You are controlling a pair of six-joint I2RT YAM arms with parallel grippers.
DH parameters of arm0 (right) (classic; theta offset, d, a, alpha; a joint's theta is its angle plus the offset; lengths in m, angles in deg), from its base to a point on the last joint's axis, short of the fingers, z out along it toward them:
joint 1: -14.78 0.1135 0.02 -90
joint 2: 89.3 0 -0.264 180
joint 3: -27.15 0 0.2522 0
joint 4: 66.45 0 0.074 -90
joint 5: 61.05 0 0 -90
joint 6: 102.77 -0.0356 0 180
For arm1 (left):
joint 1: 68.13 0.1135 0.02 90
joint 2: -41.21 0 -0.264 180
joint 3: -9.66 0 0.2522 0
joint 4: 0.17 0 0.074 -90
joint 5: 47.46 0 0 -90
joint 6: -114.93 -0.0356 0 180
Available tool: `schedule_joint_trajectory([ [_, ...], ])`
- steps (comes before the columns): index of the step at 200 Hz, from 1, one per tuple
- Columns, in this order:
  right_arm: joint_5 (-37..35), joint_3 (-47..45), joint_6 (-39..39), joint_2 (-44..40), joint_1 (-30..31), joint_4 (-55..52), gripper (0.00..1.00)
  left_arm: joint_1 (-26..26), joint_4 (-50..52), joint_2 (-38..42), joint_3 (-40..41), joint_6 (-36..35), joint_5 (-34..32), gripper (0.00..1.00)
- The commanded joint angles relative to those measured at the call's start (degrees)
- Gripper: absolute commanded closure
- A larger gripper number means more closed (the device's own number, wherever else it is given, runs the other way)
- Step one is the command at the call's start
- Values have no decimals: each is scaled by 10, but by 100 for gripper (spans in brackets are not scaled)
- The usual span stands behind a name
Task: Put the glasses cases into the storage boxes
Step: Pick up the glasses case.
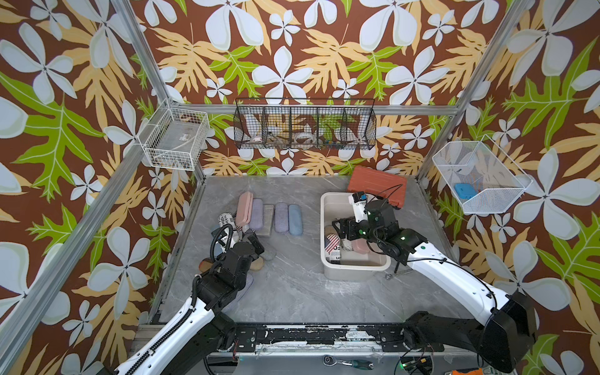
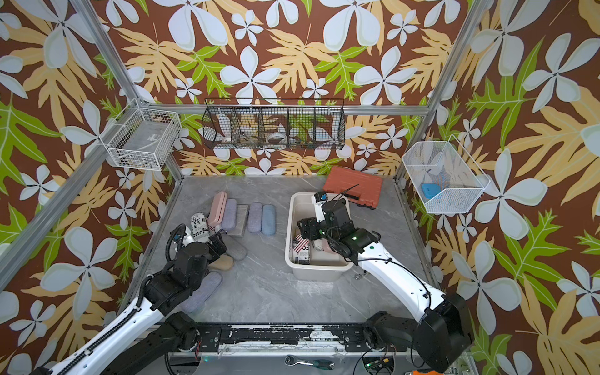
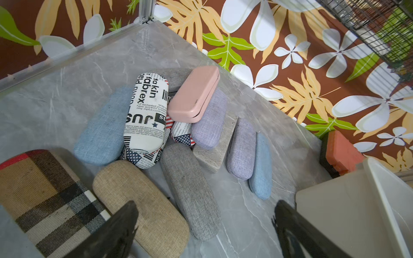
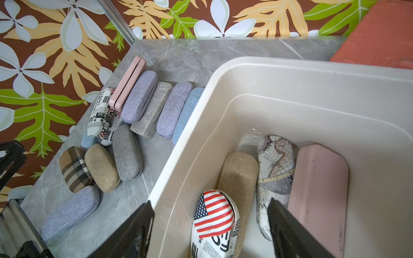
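The case lies uncovered on top of others, outward and below. My left gripper will next move there, fingers astride the middle of the newspaper-print case (image 2: 199, 225) (image 3: 147, 111), and close.
Several glasses cases lie in a heap at the table's left: pink (image 3: 194, 93), newspaper-print (image 3: 146, 116), lavender (image 3: 210, 120), light blue (image 3: 102, 127), grey (image 3: 190, 189), tan woven (image 3: 140, 201) and plaid (image 3: 44, 196). My left gripper (image 3: 205, 225) hovers open over the near end of the grey case, holding nothing; in a top view it shows as left gripper (image 1: 256, 243). The cream storage box (image 4: 290, 62) holds a flag-and-newsprint case (image 4: 214, 221), a tan one (image 4: 239, 176), a map-print one (image 4: 274, 165) and a pink one (image 4: 319, 189). My right gripper (image 4: 212, 223) stands open above the flag case, clear of it.
An orange-red tool case (image 1: 378, 190) leans behind the storage box (image 1: 355, 268). Wire baskets hang on the walls: white (image 1: 175, 139), black (image 1: 305, 125), white mesh (image 1: 477, 175). A small wrench (image 1: 394, 274) lies by the box's near right corner. A stone-look case (image 3: 214, 143) sits among the others.
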State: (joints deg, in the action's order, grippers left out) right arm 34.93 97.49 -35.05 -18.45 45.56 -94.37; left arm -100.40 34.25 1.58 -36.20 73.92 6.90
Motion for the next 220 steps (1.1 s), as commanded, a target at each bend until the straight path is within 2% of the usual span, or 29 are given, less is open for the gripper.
schedule_joint_trajectory([
  [1,-11,-2,0,-9,1,21,20,6,10,-7,7,25,9,3],
  [27,-18,-1,4,-21,1,17,19,32,16,-25,7,26,36,3],
  [45,-29,-11,6,-34,1,20,19,75,12,-39,2,-2,73,3],
  [86,-58,-19,11,-54,1,17,18,222,35,-74,-29,-55,146,3],
  [127,-53,-17,11,-57,1,17,18,345,12,-81,-7,-65,229,3],
  [177,-63,-22,14,-79,1,16,18,379,-32,-142,-15,-49,223,5],
  [197,-61,-21,14,-83,1,14,18,383,-80,-193,-23,-71,262,7],
  [220,-57,-22,15,-83,1,16,16,384,-94,-284,-78,-116,297,7],
])
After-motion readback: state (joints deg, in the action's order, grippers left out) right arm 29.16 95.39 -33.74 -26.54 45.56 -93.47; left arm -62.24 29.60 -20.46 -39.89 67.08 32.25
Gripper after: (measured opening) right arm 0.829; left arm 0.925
